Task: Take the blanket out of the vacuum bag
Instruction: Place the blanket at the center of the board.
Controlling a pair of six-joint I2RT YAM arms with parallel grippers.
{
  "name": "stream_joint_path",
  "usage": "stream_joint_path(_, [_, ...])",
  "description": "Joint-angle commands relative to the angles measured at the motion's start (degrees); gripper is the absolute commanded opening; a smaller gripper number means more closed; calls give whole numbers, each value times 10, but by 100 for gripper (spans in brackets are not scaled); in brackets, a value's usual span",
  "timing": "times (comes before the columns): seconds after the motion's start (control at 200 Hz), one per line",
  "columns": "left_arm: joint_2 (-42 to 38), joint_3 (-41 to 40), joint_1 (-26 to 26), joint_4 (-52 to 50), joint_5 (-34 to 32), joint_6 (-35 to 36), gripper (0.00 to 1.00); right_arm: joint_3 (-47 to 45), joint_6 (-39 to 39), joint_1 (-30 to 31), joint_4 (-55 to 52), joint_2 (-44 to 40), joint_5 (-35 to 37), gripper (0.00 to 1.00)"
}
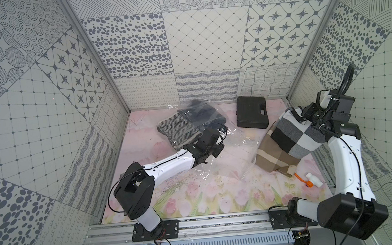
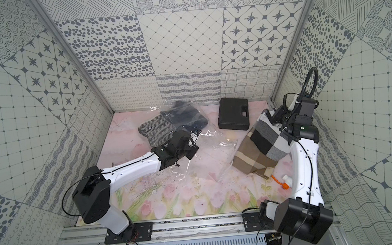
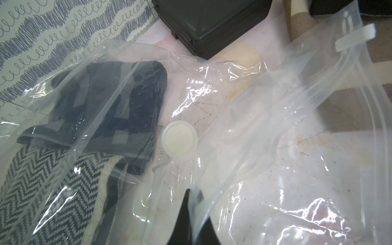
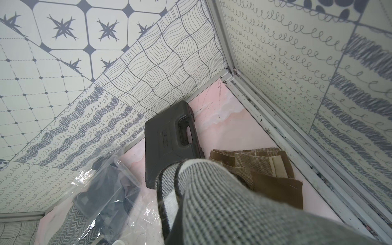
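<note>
I need to move my right gripper down and back to let go, because the brown blanket that this one should go on is there, outside the bag.
The vacuum bag [image 1: 231, 146] [image 2: 218, 140] lies crinkled across the middle of the floor, its round white valve cap [image 3: 179, 139] facing up. A herringbone blanket [image 1: 178, 128] [image 3: 53, 191] and a dark patterned one [image 1: 203, 112] [image 3: 118, 101] lie folded inside it. My left gripper [image 1: 217, 139] [image 3: 192, 192] is shut on a fold of the bag's plastic near the cap. My right gripper [image 1: 299, 116] is shut on a checked grey, black, white and brown blanket [image 1: 291, 139] [image 2: 262, 146] [image 4: 233, 201]. That blanket hangs outside the bag and hides the fingers. Its lower end hangs over a brown blanket on the floor.
A black hard case [image 1: 251, 112] [image 3: 212, 23] [image 4: 169, 144] lies by the back wall, between the bag and the right arm. A small orange and white tool [image 1: 309, 178] sits near the right arm's base. The bag's zip edge [image 1: 249, 164] and white slider clip [image 3: 355, 36] lie beside the checked blanket. Patterned walls close in three sides.
</note>
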Motion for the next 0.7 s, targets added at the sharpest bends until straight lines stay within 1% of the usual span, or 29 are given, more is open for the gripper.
stream_joint_path(0.0, [28,39,16,-17,-6,-2,0,61,-10,-3,78,21,-28,0])
stream_joint_path(0.175, [33,53,36,-9,24,-14,0,122,-13,-4,71,72,-33,0])
stream_joint_path(0.285, [33,60,42,-17,26,-10,0,149,-23,-6,64,95,-26,0])
stream_joint_path(0.36, [31,58,46,-20,25,-9,0,148,-23,-5,65,103,-31,0])
stream_joint_path(0.42, [30,52,48,-17,26,-12,0,126,-20,-4,76,99,-37,0])
stream_joint_path(0.575, [30,46,50,-29,34,-14,0,11,-5,7,112,54,-38,0])
stream_joint_path(0.695, [24,41,53,-30,36,-6,0,-52,-12,49,106,25,-25,0])
